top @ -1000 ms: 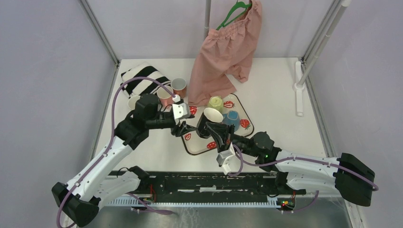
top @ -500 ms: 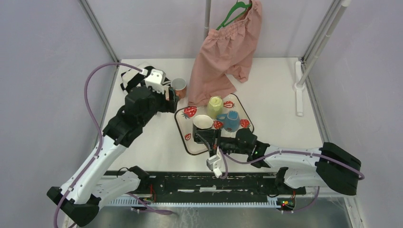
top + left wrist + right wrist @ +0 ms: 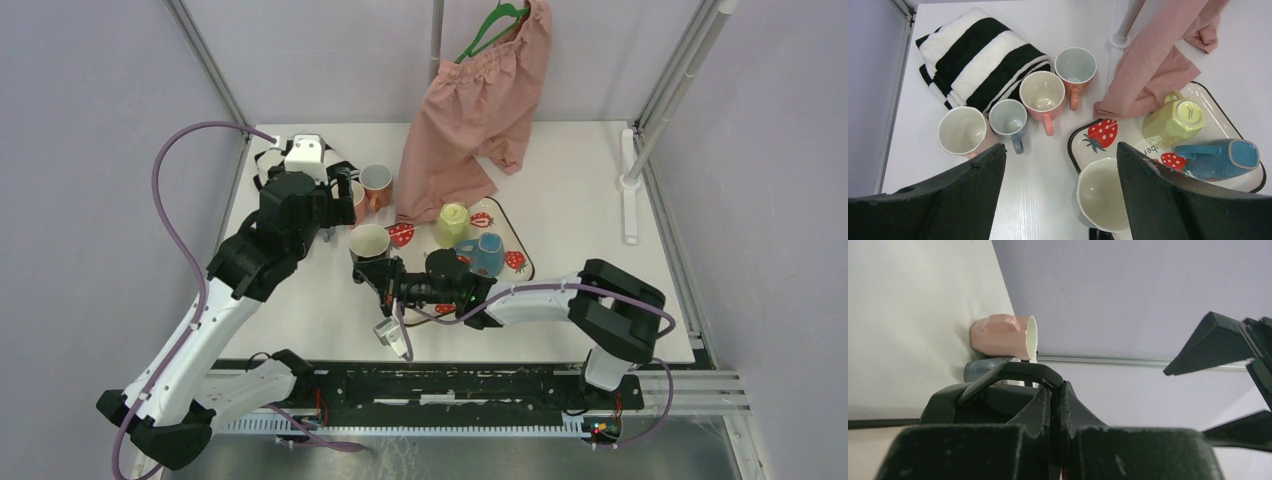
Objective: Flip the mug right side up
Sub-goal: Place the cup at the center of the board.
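Note:
Next, my right gripper carries the black mug away from the tray toward the upright mugs and down onto bare table [image 3: 344, 262] [image 3: 925, 382]. The mug's opening already faces up.
A black mug with a cream inside [image 3: 369, 243] is upright with its mouth facing up, just off the left edge of the strawberry tray [image 3: 520, 240]. My right gripper [image 3: 386, 272] reaches in from the right and is shut on the mug's handle [image 3: 1018, 371]. The mug's base is clear of the table. In the left wrist view the same mug [image 3: 1100, 195] lies below my left gripper [image 3: 1059, 150]. That left gripper [image 3: 335, 205] hangs open and empty above the back-left mugs.
On the tray [image 3: 1070, 145] a yellow-green mug [image 3: 1173, 120] and a blue mug [image 3: 1218, 159] stand upside down. Several upright mugs [image 3: 1042, 94] cluster beside a striped towel [image 3: 973, 55]. Pink shorts [image 3: 480, 100] hang at the back.
My left gripper let go near the mug, opened wide and drew back up to the rear left. My right gripper carried the mug leftward off the tray, its mouth turning from tilted to upward.

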